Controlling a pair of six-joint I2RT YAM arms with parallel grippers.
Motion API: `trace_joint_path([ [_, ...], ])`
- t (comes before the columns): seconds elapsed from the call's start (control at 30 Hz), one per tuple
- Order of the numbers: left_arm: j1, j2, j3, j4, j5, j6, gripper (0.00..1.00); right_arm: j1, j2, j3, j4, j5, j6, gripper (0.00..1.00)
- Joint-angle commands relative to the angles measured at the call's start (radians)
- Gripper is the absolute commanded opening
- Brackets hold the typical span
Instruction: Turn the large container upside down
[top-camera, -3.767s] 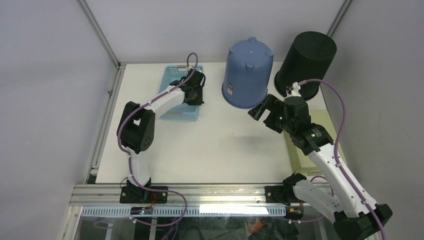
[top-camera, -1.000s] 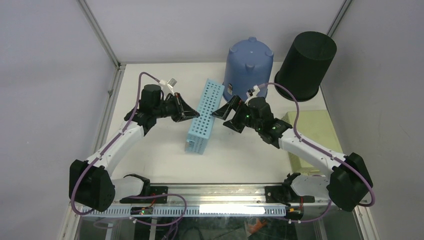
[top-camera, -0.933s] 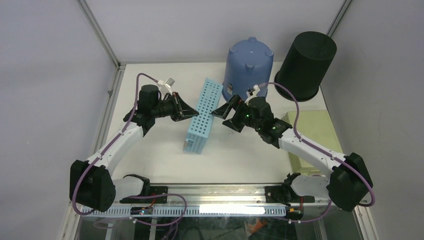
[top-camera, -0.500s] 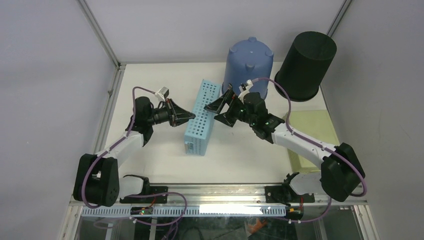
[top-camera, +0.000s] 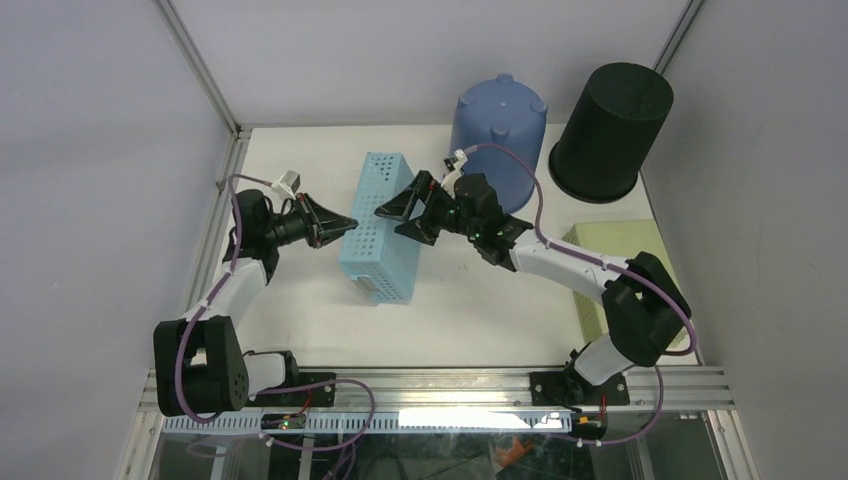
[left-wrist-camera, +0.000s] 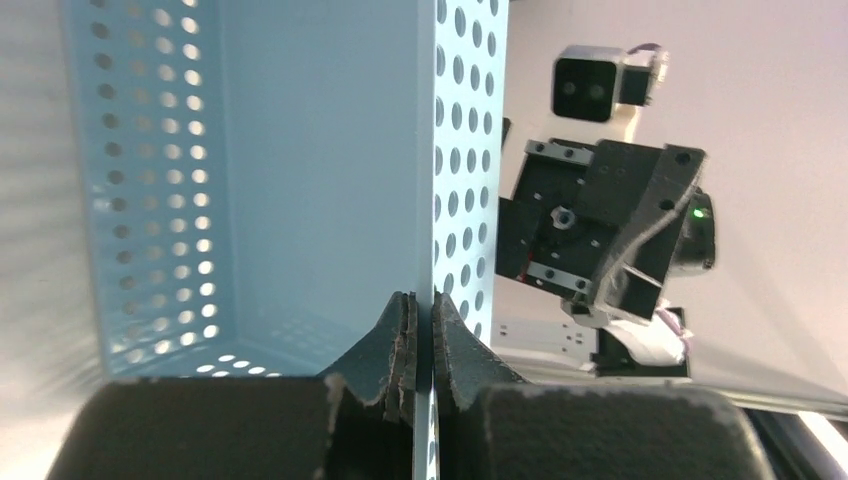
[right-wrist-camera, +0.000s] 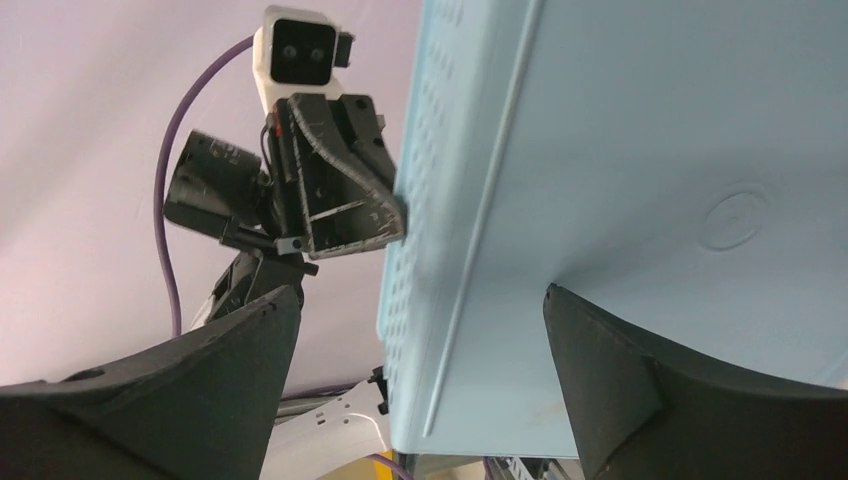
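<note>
The left gripper moves lower, and to the left in the top view, next, where bare tabletop lies below it. It should then release the container's rim, so that the tipping container can drop onto its opening.
The large container (top-camera: 378, 232) is a light blue perforated basket, tipped on its side at mid table with its solid bottom turned up and to the right. My left gripper (top-camera: 350, 222) is shut on its long wall from the left. In the left wrist view the fingertips (left-wrist-camera: 402, 325) pinch the wall's rim, with the basket's hollow inside (left-wrist-camera: 300, 160) to their left. My right gripper (top-camera: 397, 218) stands open at the basket's bottom. In the right wrist view the bottom (right-wrist-camera: 660, 200) fills the space between the spread fingers (right-wrist-camera: 620, 380), and nothing is gripped.
An upside-down blue bucket (top-camera: 500, 135) and an upside-down black bin (top-camera: 610, 130) stand at the back right, just behind the right arm. A pale green upside-down bin (top-camera: 600, 255) lies at the right edge. A metal frame rail (top-camera: 215, 210) runs along the table's left side.
The basket has tipped up from lying flat onto its side, its bottom now facing right. The left gripper drew back leftward with the wall; the right gripper followed left against the bottom.
</note>
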Motion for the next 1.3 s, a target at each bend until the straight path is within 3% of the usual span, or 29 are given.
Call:
trace_joint_path([
  [0.0,0.055,-0.005,0.112,-0.390,-0.099,0.340,0.00,0.051,0.064,0.112,0.099,-0.055,0.000,0.96],
  [0.1,0.076,0.012,0.173,-0.567,-0.228,0.474,0.00,0.066,0.100,0.141,0.098,-0.068,0.002,0.96],
  [0.23,0.076,0.028,0.201,-0.625,-0.360,0.534,0.00,0.067,0.084,0.148,0.049,-0.061,-0.020,0.96],
  [0.4,0.077,0.031,0.229,-0.636,-0.531,0.541,0.04,0.065,-0.003,0.167,-0.197,0.064,-0.160,0.96],
  [0.5,0.077,0.052,0.269,-0.658,-0.646,0.564,0.12,0.065,-0.078,0.141,-0.313,0.139,-0.210,0.96],
  [0.63,0.077,0.100,0.340,-0.696,-0.710,0.605,0.46,0.065,-0.185,0.073,-0.405,0.218,-0.230,0.97],
  [0.8,0.078,0.114,0.386,-0.698,-0.693,0.601,0.49,0.056,-0.287,0.015,-0.501,0.296,-0.239,0.97],
  [0.97,0.064,0.020,0.439,-0.723,-0.778,0.631,0.55,0.039,-0.364,0.026,-0.648,0.397,-0.266,0.97],
  [1.03,-0.025,-0.023,0.485,-0.771,-0.901,0.677,0.59,0.035,-0.389,0.045,-0.713,0.446,-0.307,0.97],
  [1.13,-0.265,-0.058,0.552,-0.842,-1.114,0.729,0.67,0.030,-0.424,0.073,-0.803,0.535,-0.341,0.98],
  [1.27,-0.482,-0.078,0.545,-0.904,-1.207,0.696,0.68,0.018,-0.464,0.097,-0.897,0.630,-0.361,0.98],
])
